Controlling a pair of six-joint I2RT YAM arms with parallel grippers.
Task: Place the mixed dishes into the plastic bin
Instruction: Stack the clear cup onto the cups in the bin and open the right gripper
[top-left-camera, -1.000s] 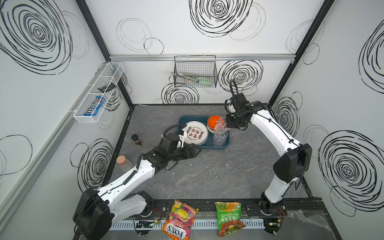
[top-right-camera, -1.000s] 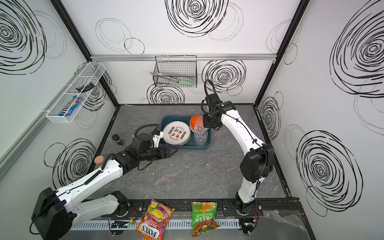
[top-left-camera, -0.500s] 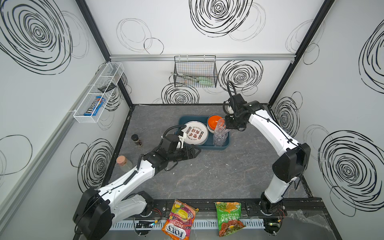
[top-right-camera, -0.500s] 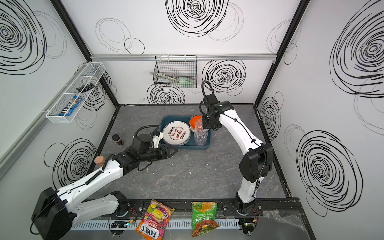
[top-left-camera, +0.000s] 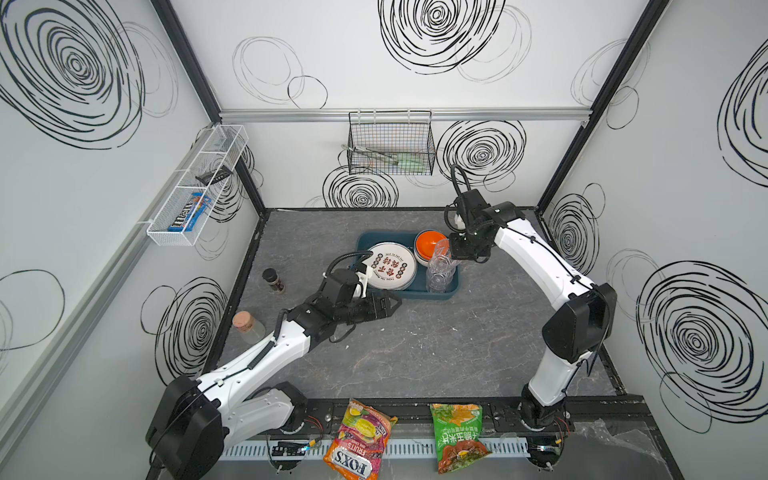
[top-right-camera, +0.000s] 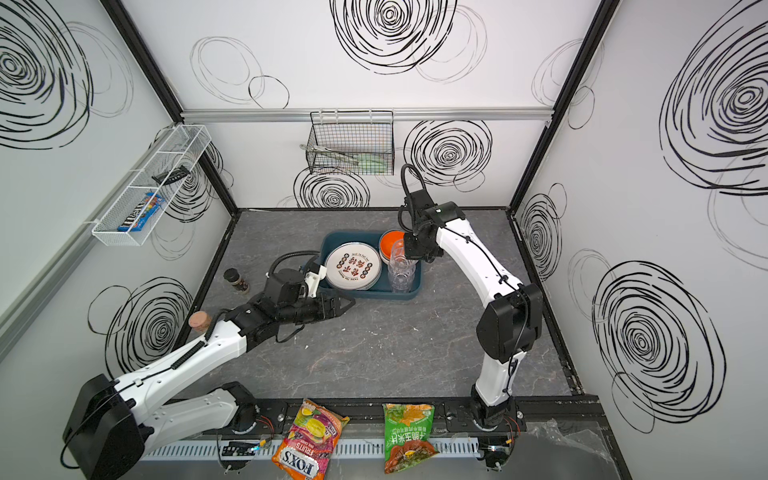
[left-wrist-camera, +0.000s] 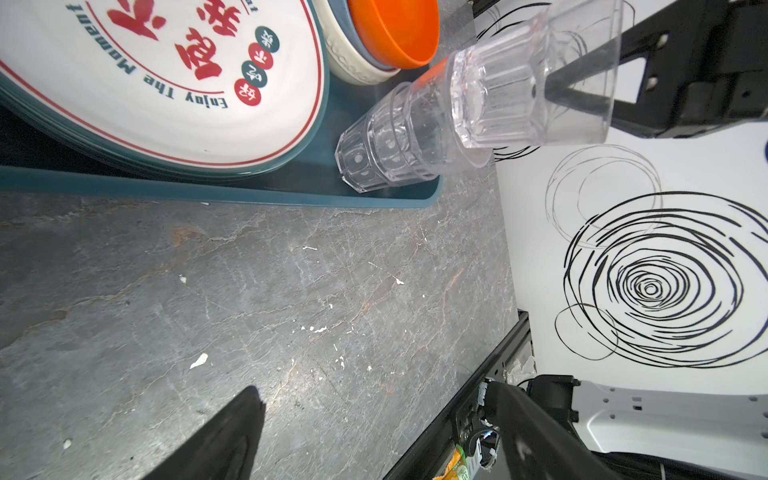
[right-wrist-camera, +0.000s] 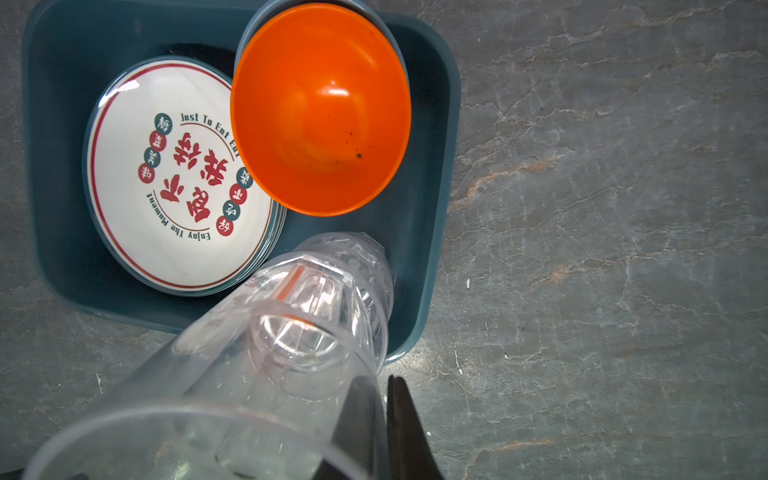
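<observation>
I will lower the held cup with my right gripper into the opening of the stacked clear cups and let go of the cup's rim, because the bottom of the cup already points into that opening.
The plastic bin (top-left-camera: 415, 296) (top-right-camera: 374, 296) holds a stack of white plates (top-left-camera: 390, 266) (right-wrist-camera: 174, 178) with red characters. Beside them an orange bowl (top-left-camera: 430, 243) (right-wrist-camera: 320, 112) is nested on blue and cream bowls. In the bin's corner stand stacked clear cups (top-left-camera: 438, 276) (left-wrist-camera: 386, 153). My right gripper (right-wrist-camera: 384, 415) is shut on the rim of another clear cup (right-wrist-camera: 249, 395) (left-wrist-camera: 532, 83). That cup is tilted, its base at the mouth of the stack. My left gripper (top-left-camera: 390, 305) (left-wrist-camera: 374, 395) stands open and empty over the table in front of the bin.
A dark-capped spice jar (top-left-camera: 273, 279) and a cork-topped jar (top-left-camera: 245, 326) stand at the left. Two snack bags (top-left-camera: 361, 444) (top-left-camera: 459, 436) lie at the front edge. A black wire basket (top-left-camera: 390, 145) and a white mesh basket (top-left-camera: 195, 191) hang on the walls.
My right gripper has shifted slightly left with the clear cup over the cup stack. The left arm has not moved.
</observation>
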